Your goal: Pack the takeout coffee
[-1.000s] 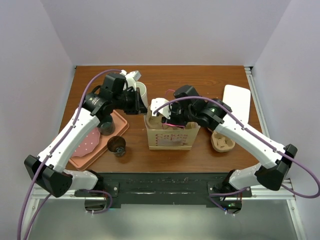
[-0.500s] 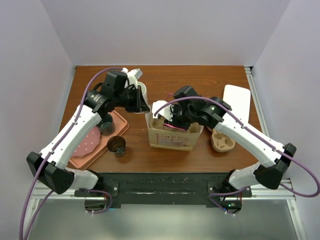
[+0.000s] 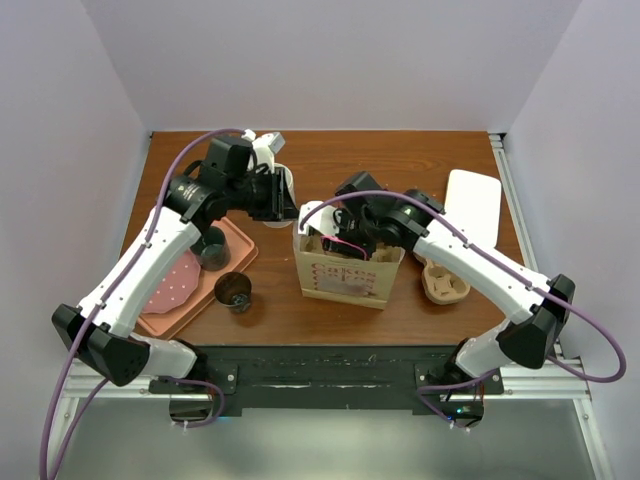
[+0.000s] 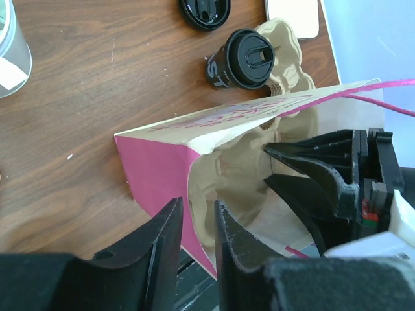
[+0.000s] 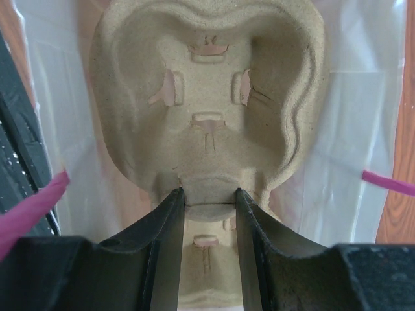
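The pulp carrier will go down deeper between the paper bag's sides with my right gripper, and then my right gripper will release the pulp carrier's middle fold.
The takeout coffee (image 4: pixel 246 61), a short dark cup with a black lid, stands on the table against a tan pulp carrier (image 4: pixel 285 39); in the top view the right arm hides it. A paper bag (image 3: pixel 345 280) with pink sides (image 4: pixel 155 168) stands open mid-table. Inside it hangs a second pulp carrier (image 5: pixel 207 84), with my right gripper (image 5: pixel 209 192) shut on its middle ridge. My left gripper (image 4: pixel 198 207) is at the bag's left rim (image 3: pixel 290 208), open by a narrow gap, holding nothing.
A pink tray (image 3: pixel 170 300) lies at the left with a round dark thing on it; a dark brown cup (image 3: pixel 235 290) stands beside it. A white cup (image 3: pixel 283 180) is behind the left gripper. A white tray (image 3: pixel 475 205) and a loose black lid (image 4: pixel 204 10) are on the right.
My left gripper was shut on the bag's rim and has opened off it. The bag has turned slightly. My right gripper stays shut on the carrier inside the bag.
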`<state>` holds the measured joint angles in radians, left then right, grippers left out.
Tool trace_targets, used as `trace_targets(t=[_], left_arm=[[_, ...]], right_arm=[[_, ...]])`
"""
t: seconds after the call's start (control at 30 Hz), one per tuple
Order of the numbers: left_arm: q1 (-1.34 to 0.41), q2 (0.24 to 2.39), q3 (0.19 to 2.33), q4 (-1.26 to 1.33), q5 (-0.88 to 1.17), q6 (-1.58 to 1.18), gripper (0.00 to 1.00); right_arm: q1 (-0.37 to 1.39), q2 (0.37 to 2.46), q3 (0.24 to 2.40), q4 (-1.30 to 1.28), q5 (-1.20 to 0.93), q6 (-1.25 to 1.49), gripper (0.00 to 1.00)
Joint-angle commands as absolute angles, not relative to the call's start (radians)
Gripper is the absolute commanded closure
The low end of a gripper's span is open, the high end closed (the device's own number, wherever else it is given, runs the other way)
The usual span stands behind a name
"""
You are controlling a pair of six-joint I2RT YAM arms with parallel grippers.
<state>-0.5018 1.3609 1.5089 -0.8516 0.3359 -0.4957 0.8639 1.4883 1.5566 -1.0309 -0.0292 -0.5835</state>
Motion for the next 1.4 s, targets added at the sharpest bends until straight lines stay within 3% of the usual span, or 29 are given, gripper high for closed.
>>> trace_targets(t=[0.0,0.2,0.5,0.7,0.77,0.8,1.0,1.37], left_arm=[[-0.494,1.359,1.534,-0.874,0.353,-0.476,0.69],[-0.494,1.35,1.482,-0.865,0.337,-0.48,0.68],[-0.492,1.35,1.447,-0.842,0.354,-0.477,0.67],[-0.494,1.328,1.439,-0.842,0.336,-0.489,0.66],[-0.494,1.324,1.447,-0.853,0.325,-0.491,0.66],[-0.494,1.324,1.45,-0.864,0.321,-0.492,0.66],[-0.494,1.298,1.471,-0.893,0.276,-0.497,0.61],[-0.494,1.269,1.512,-0.89,0.302,-0.526,0.48]], right_arm=[[0.867,1.474,1.542,-1.015,0.037,-0.554,0.87],[0.865,1.47,1.487,-0.993,0.009,-0.537,0.81],[0.867,1.46,1.422,-0.971,0.003,-0.529,0.82],[0.867,1.457,1.393,-0.948,0.015,-0.517,0.68],[0.867,1.453,1.387,-0.937,0.017,-0.514,0.6],[0.865,1.451,1.387,-0.933,0.017,-0.511,0.52],[0.867,1.416,1.387,-0.907,0.005,-0.503,0.36],[0.867,1.333,1.483,-0.871,-0.02,-0.405,0.33]])
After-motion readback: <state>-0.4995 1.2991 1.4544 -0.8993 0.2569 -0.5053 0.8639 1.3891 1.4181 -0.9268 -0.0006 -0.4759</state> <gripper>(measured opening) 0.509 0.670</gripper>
